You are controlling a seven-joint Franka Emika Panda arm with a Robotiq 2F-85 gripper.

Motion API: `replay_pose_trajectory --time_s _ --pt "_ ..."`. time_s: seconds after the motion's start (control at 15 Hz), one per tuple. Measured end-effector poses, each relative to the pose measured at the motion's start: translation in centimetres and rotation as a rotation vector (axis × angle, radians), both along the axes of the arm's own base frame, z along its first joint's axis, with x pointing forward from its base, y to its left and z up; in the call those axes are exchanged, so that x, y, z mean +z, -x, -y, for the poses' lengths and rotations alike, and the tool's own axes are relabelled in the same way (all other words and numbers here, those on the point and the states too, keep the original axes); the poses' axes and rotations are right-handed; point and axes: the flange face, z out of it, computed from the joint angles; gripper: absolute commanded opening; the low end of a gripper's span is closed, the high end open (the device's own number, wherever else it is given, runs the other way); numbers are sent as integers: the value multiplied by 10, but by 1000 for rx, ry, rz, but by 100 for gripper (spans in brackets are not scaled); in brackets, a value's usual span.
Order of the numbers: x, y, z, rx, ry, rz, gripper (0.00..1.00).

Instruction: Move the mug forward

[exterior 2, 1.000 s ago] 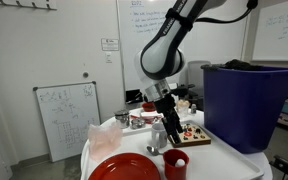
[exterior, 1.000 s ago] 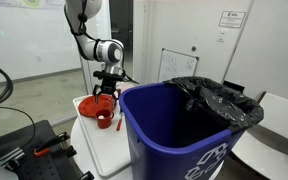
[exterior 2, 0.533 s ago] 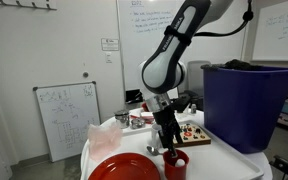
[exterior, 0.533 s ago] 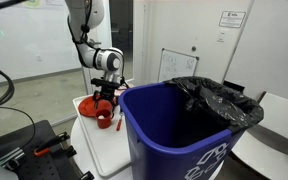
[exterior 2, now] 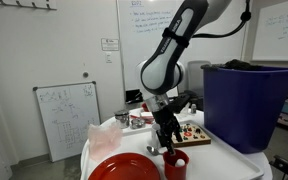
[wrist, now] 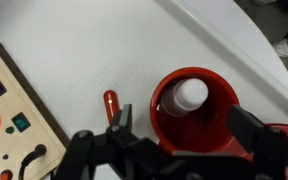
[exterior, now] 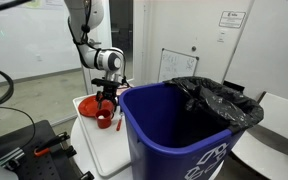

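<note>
My gripper will move down toward the red utensil (wrist: 111, 105), onto the mug's rim there.
The small red mug (wrist: 196, 112) stands upright on the white table, with a white round thing inside it. In the wrist view my gripper (wrist: 184, 128) is open, one finger on each side of the mug, not closed on it. In both exterior views the gripper (exterior: 105, 101) (exterior 2: 168, 146) hangs at a slant just over the mug (exterior: 104, 119) (exterior 2: 175, 164). A thin red stick-like utensil (wrist: 111, 105) lies just beside the mug.
A wide red plate (exterior 2: 124, 168) (exterior: 90, 103) lies beside the mug. A large blue bin (exterior: 174, 135) (exterior 2: 244, 105) with a black liner stands close by. A wooden board with coloured pieces (wrist: 14, 115) (exterior 2: 191, 132) lies near the mug. A whiteboard (exterior 2: 66, 120) stands beyond the table.
The gripper has come down until its fingers are just above the mug. Over the last half second almost nothing has moved.
</note>
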Motion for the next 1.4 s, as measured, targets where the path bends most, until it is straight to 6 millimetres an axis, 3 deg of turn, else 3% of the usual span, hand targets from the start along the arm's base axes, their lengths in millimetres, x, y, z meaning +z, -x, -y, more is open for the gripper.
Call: replay_pose_trajectory --time_s 0.27,0.6,0.87,0.93,1.07,1.4 --pt "-11 2 -7 -6 9 -3 95" --pt "-25 -5 10 -64 42 13 92" --pt "-33 -7 17 -92 61 14 74" --pt "-35 -7 16 -93 61 12 55" --pt "-41 -7 15 -93 62 8 46" --pt "-51 -6 13 -93 61 -2 8"
